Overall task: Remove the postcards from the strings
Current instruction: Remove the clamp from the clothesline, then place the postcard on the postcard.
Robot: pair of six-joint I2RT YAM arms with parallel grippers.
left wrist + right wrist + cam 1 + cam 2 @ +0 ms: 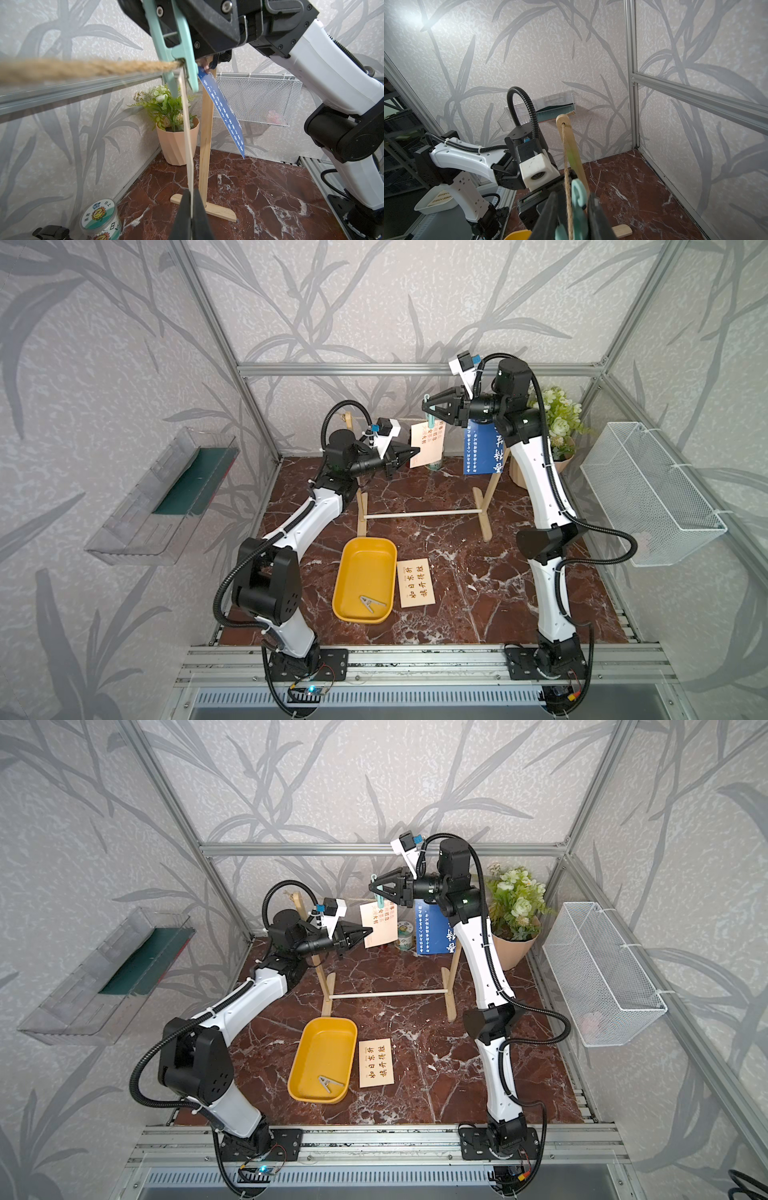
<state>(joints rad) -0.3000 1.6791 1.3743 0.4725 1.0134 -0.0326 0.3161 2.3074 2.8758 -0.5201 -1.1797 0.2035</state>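
I need to move my left gripper down and back toward my base, onto the flat postcard (421,583) below it, and let go of the cream postcard there, with the clothespin's jaws spread.
The string (83,69) is tan twine across the top of a wooden stand (484,510). A cream postcard (428,445) (380,925) hangs from it under a teal clothespin (182,52) (579,193). My left gripper (415,452) (191,192) is shut on that card's left edge. At the twine my right gripper (426,406) (572,199) is shut on the clothespin's tails, and the pin's jaws stand spread. A dark blue postcard (482,450) (224,112) hangs further right, partly behind the right arm. Another cream postcard (415,583) lies flat on the table.
A yellow tray (345,572) beside the flat card holds one loose clothespin (372,602). A potted plant (557,427) and a small tin (436,464) stand behind the stand. A white wire basket (648,493) hangs on the right wall, a clear shelf (166,497) on the left.
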